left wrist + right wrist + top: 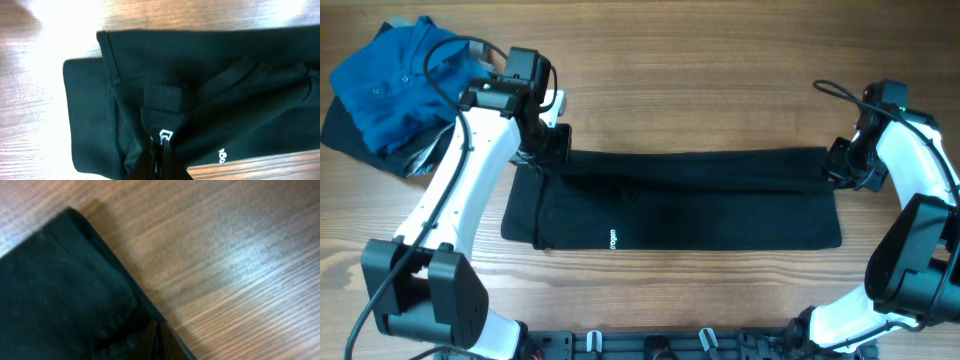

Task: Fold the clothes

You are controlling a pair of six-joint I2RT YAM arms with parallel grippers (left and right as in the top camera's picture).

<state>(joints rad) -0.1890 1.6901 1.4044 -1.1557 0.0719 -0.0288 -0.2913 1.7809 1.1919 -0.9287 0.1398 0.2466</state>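
The pinched fold still hangs raised over the garment's spread layers, so the robot's left gripper will next bring it down onto those layers beneath and let it go.
The black garment (680, 200) lies spread as a long folded band across the table's middle, its small white logo (613, 240) near the front edge. My left gripper (542, 150) is shut on a ribbed cuff within the garment (210, 90)'s left part; the left wrist view shows the jaws (161, 150) pinching it next to a small white tag (165, 135). My right gripper (840, 165) is shut on the right edge, in front of the far right corner; in the right wrist view its jaws (159, 340) pinch the edge of the garment (60, 295).
A bright blue collared shirt (395, 85) lies crumpled on a dark cloth at the far left corner. Bare wooden table (720, 90) lies beyond the garment and in front of it. Cables run from both arms.
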